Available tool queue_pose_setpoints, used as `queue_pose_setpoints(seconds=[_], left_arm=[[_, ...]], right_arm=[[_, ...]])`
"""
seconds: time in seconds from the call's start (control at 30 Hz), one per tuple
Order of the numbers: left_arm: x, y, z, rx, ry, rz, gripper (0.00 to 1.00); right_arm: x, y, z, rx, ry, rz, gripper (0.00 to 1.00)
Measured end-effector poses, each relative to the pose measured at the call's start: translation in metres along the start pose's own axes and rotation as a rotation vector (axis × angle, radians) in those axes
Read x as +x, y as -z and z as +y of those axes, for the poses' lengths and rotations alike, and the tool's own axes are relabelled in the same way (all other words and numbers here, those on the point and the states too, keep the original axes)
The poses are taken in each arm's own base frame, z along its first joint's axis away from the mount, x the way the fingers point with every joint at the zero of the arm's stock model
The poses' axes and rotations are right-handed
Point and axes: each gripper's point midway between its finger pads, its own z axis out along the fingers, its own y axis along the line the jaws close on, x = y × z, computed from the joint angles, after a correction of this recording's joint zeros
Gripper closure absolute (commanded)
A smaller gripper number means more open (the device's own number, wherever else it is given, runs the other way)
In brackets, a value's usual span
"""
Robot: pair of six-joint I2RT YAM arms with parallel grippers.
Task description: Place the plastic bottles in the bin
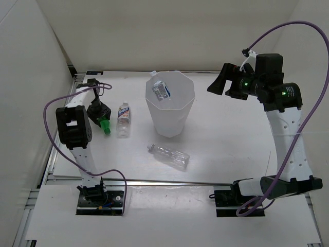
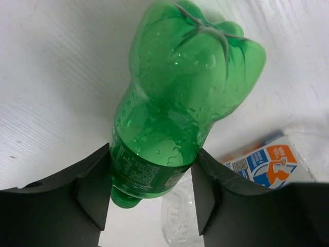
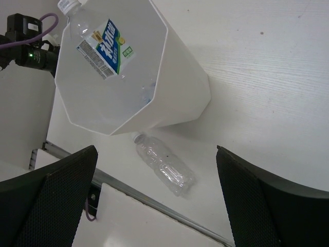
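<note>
I will raise and swing my left gripper over the bin's opening [image 1: 175,92] to release the green bottle, since the bin is to its right in the top view.
The white faceted bin [image 1: 170,117] stands mid-table with a clear blue-labelled bottle [image 1: 161,91] inside it; bin [image 3: 180,87] and bottle [image 3: 105,43] also show in the right wrist view. My left gripper [image 1: 99,111] is shut on the green bottle [image 1: 105,126], its fingers [image 2: 90,190] pressing both sides of the labelled neck end [image 2: 175,103]. A clear labelled bottle [image 1: 123,119] lies just right of it and shows under the jaws [image 2: 267,164]. A clear unlabelled bottle [image 1: 169,156] lies in front of the bin [image 3: 164,164]. My right gripper [image 1: 218,82] is open, empty, raised right of the bin.
A small white thing [image 1: 154,73] sits at the bin's far rim; I cannot tell what it is. A metal rail [image 1: 169,181] runs along the table's near edge. White walls close in the left and back sides.
</note>
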Motion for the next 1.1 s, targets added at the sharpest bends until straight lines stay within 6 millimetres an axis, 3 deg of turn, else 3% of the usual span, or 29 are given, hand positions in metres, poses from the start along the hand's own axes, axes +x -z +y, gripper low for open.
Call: queue_pose_setpoints(seconds=[0.03,0.17,0.3,0.47,0.57,0.63,0.7,0.77,0.83,0.87,0.97,1.1], left_arm=[[0.0,0.001,-0.001,0.004,0.003,0.001,0.53],[-0.008,0.009,-0.008,0.028,0.014,-0.017,0.74],[-0.02,0.019,-0.016,0.056,0.031,-0.048,0.8],[-0.02,0.023,-0.016,0.056,0.06,-0.038,0.85],[-0.036,0.048,-0.031,0.142,0.095,-0.065,0.85],[-0.058,0.083,-0.052,0.264,0.126,-0.127,0.85],[-0.086,0.136,-0.078,0.438,0.163,-0.219,0.85],[-0.106,0.205,-0.101,0.639,0.178,-0.324,0.85],[-0.109,0.268,-0.118,0.81,0.16,-0.402,0.85],[-0.105,0.299,-0.127,0.899,0.139,-0.427,0.85],[-0.077,0.369,-0.149,1.112,0.047,-0.438,0.85],[-0.026,0.426,-0.186,1.316,-0.114,-0.387,0.85]], right_arm=[[0.001,0.0,0.0,0.001,-0.001,0.003,0.0],[0.003,0.001,-0.001,0.004,-0.005,0.012,0.0],[0.005,0.001,-0.001,0.005,-0.008,0.02,0.0],[0.006,0.001,-0.001,0.005,-0.01,0.025,0.0],[0.007,0.002,0.0,0.0,-0.01,0.026,0.0],[0.007,0.002,0.0,-0.002,-0.012,0.027,0.0],[0.007,0.001,0.002,-0.01,-0.013,0.03,0.0],[0.009,0.001,0.002,-0.015,-0.017,0.037,0.0],[0.01,-0.001,0.001,-0.016,-0.019,0.042,0.0],[0.012,-0.002,0.001,-0.016,-0.022,0.045,0.0],[0.019,-0.006,-0.004,-0.01,-0.034,0.065,0.0],[0.028,-0.011,-0.008,-0.002,-0.051,0.087,0.0]])
